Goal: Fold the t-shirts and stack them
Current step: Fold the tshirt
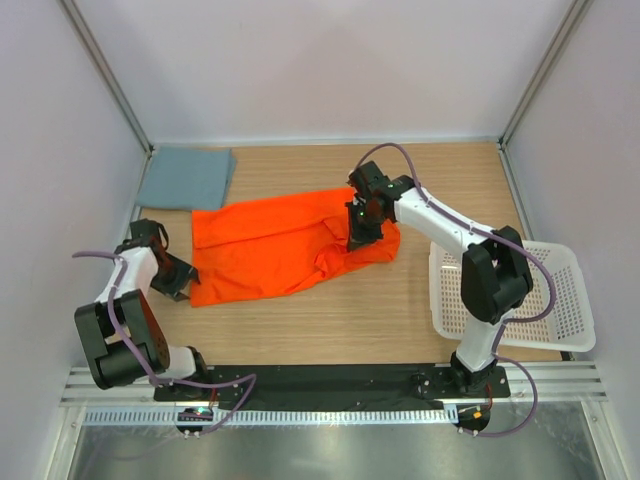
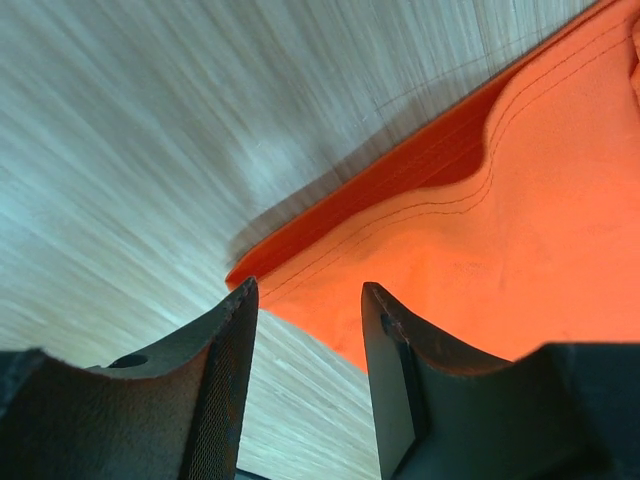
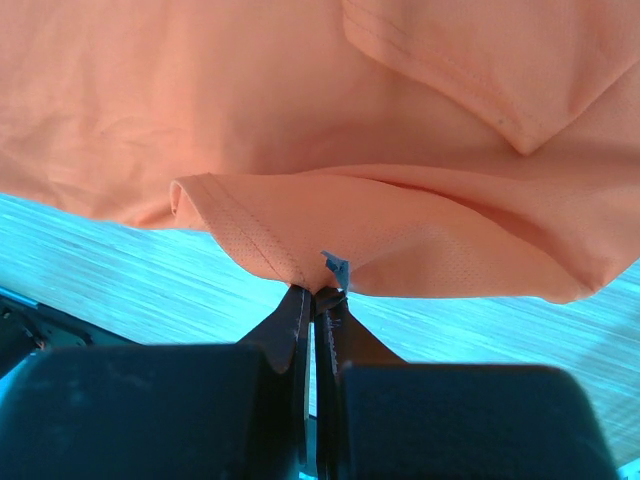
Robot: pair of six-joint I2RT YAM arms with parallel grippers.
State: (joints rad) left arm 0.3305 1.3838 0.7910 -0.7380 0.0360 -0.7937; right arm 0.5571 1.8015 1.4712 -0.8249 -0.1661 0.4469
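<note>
My left gripper should next move back, to the left in its wrist view, and close on the orange t-shirt's near corner (image 1: 195,302) (image 2: 248,269), because the cloth's tip lies at one finger.
The orange t-shirt (image 1: 265,245) lies spread and rumpled across the middle of the wooden table. My right gripper (image 1: 358,238) is at its right end, shut on a fold of the hem (image 3: 290,235) beside a small blue tag (image 3: 335,266); in the right wrist view its fingertips (image 3: 318,297) pinch the cloth just above the tabletop. My left gripper (image 1: 186,281) is at the shirt's near left corner, open. In the left wrist view that orange corner (image 2: 330,270) lies just ahead of the gripper (image 2: 305,305); nothing is held. The grey-blue t-shirt (image 1: 187,177) lies folded flat at the back left.
A white perforated basket (image 1: 555,290) stands at the right edge, behind my right arm, with nothing in it. Bare wood (image 1: 400,320) shows in front of the orange shirt. Frame posts and grey walls close in the table on three sides.
</note>
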